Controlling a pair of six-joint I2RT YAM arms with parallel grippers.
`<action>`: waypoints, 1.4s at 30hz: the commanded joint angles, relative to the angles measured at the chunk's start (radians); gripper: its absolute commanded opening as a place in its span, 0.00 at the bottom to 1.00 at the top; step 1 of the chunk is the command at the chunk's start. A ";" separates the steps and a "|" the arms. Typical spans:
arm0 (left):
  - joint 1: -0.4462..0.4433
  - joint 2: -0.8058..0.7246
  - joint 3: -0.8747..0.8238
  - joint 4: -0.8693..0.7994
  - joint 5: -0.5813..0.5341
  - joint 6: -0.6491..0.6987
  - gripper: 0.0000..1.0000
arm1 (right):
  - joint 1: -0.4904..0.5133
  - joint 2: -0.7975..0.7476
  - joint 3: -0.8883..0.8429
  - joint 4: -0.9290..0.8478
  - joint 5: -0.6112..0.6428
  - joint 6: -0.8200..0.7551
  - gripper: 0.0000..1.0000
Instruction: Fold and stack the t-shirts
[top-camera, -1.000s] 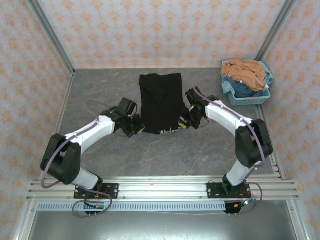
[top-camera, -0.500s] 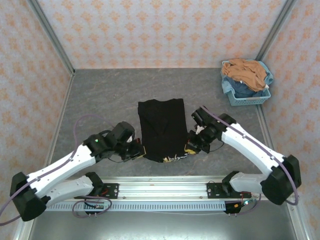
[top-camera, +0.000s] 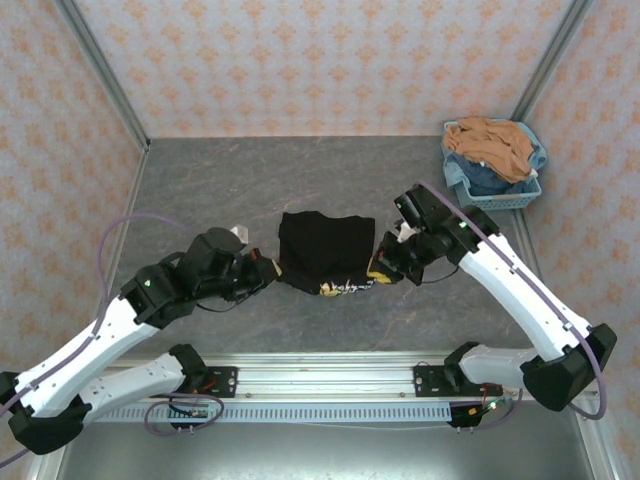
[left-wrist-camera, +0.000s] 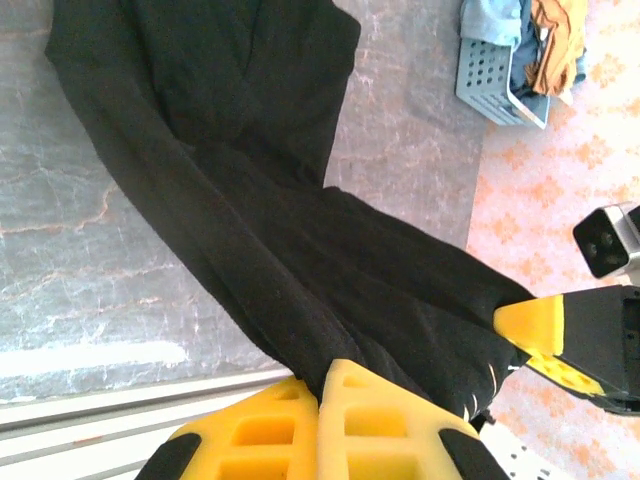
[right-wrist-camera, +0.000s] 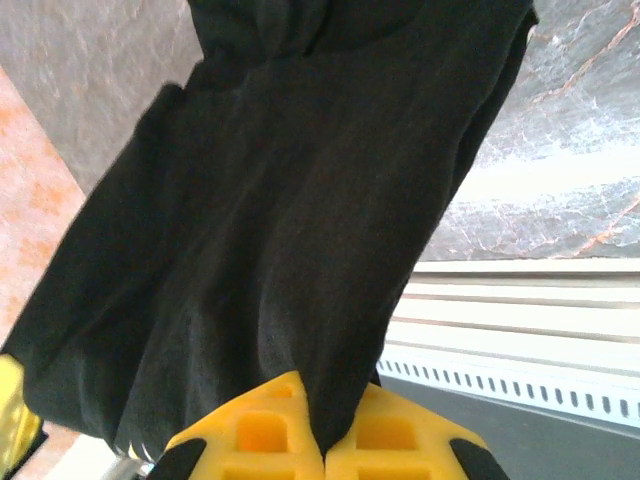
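Note:
My left gripper will next carry the hem's corner outward and down over the t-shirt's far part and let it go there, because that part is already on the table.
A black t-shirt hangs lifted above the middle of the grey table, its near hem raised between both arms, a strip of pale print showing along that hem. My left gripper is shut on the hem's left corner; in the left wrist view the black t-shirt runs out from between the yellow fingers. My right gripper is shut on the right corner; in the right wrist view the black t-shirt is pinched between the yellow fingers. The far part of the shirt still rests on the table.
A light-blue lattice basket at the back right holds orange and blue clothes. Metal frame posts and patterned walls enclose the table. An aluminium rail runs along the near edge.
Both grippers pulled the shirt toward the near edge, then rose with its near hem and carried it back, so the shirt now looks shorter.

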 joint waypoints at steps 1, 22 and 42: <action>0.030 0.076 0.038 -0.018 -0.079 -0.024 0.00 | -0.035 0.031 -0.016 0.037 -0.052 0.231 0.00; 0.473 1.094 0.665 0.051 0.124 0.214 0.25 | -0.313 0.815 0.422 0.237 0.048 0.187 0.40; -0.025 0.517 -0.242 0.676 -0.173 -0.637 0.71 | -0.156 0.015 -0.379 0.836 0.068 0.089 0.64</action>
